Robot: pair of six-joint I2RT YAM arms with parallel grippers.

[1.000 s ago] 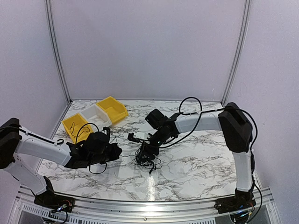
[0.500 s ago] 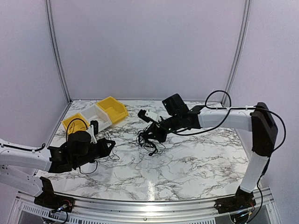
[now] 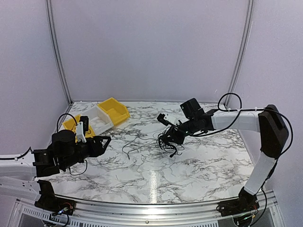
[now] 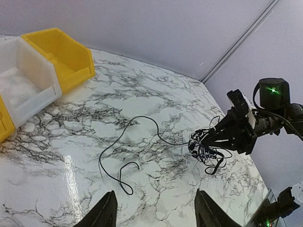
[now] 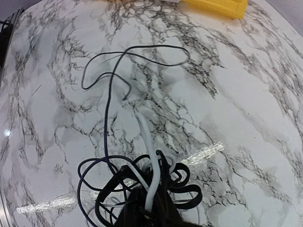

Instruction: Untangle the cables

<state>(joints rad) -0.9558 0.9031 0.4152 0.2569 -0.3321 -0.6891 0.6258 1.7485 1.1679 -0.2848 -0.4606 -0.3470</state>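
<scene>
My open left gripper moves toward my right gripper next, onto the white wire's loose end, since that end lies to its right in the top view.
The cables (image 3: 169, 141) are a clump of thin dark loops with one white wire among them, hanging just above the table's middle right. My right gripper (image 3: 172, 134) is shut on the clump (image 5: 142, 187), its fingers (image 5: 163, 208) buried in the loops. One long loose strand (image 3: 129, 147) trails left from the clump and lies curled on the marble (image 4: 124, 142). My left gripper (image 3: 105, 140) hovers left of that strand, open, with nothing between its fingertips (image 4: 108, 210). The left wrist view shows the clump (image 4: 204, 150) held by the right gripper (image 4: 226, 137) well ahead of it.
Three small bins stand in a row at the back left: a yellow bin (image 3: 114, 110), a white bin (image 3: 97, 118) and another yellow bin (image 3: 72, 126) behind my left arm. White frame posts rise at the back corners. The right arm's thick black cable (image 3: 227, 100) loops above its forearm.
My left gripper has opened, let go of the strand and drawn back to the left. My right gripper has carried the clump to the right, leaving the strand stretched out on the table.
</scene>
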